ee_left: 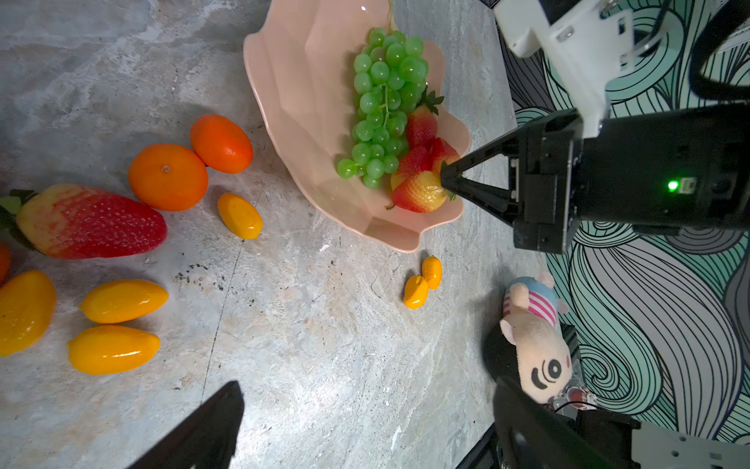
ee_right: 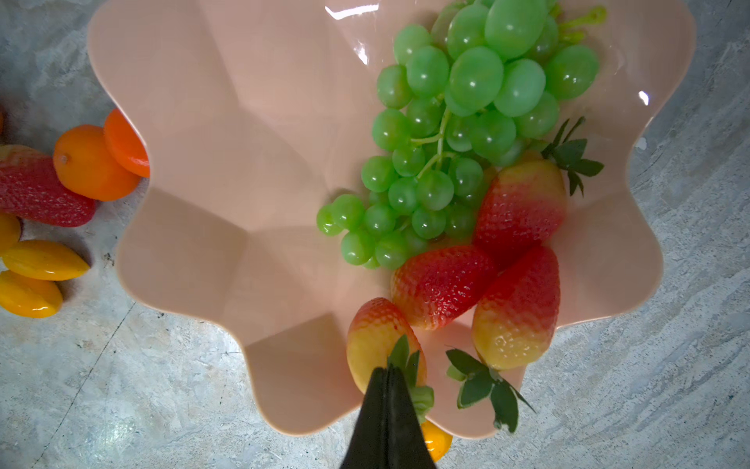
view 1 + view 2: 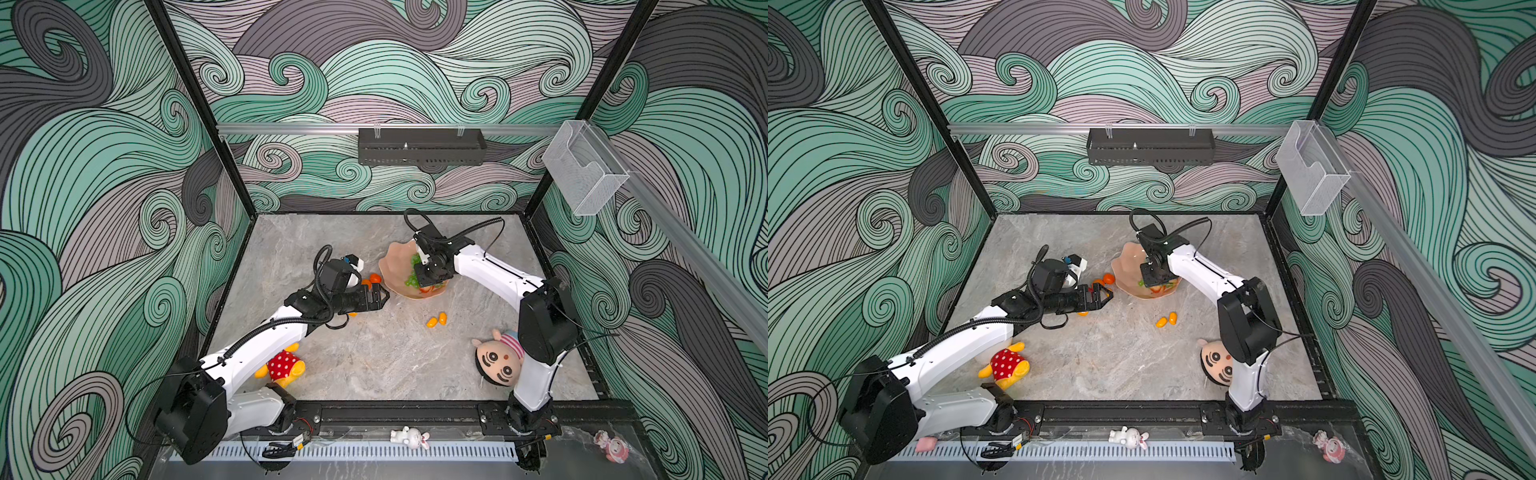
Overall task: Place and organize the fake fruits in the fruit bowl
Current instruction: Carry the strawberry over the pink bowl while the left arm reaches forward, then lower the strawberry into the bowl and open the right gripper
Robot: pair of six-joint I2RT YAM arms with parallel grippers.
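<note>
My right gripper will next carry the strawberry outward from the bowl's near rim onto the bowl's bare bottom (image 3: 404,289) (image 2: 332,275) beside the grapes. It will let go of the strawberry's leafy top there, as that spot is empty.
The pink scalloped fruit bowl (image 3: 392,266) (image 2: 227,170) holds a green grape bunch (image 2: 454,134) (image 1: 383,101) and several strawberries (image 2: 442,284). My right gripper (image 2: 387,370) (image 1: 443,178) hangs over the bowl's near rim, shut on the leafy top of a red-yellow strawberry (image 2: 375,337) (image 1: 418,195). My left gripper (image 3: 380,294) (image 1: 365,426) is open and empty, high over the table left of the bowl. On the table lie a strawberry (image 1: 89,221), two tangerines (image 1: 168,176) (image 1: 221,144) and several kumquats (image 1: 239,215) (image 1: 121,301). Two more kumquats (image 3: 436,320) (image 1: 422,282) lie in front of the bowl.
A round-faced plush doll (image 3: 498,361) lies by the right arm's base. The red polka-dot plush (image 3: 282,365) sits under the left arm. A wire-mesh basket (image 3: 582,166) and a black tray (image 3: 419,145) hang on the walls. Both front kumquats lie clear of the bowl's rim.
</note>
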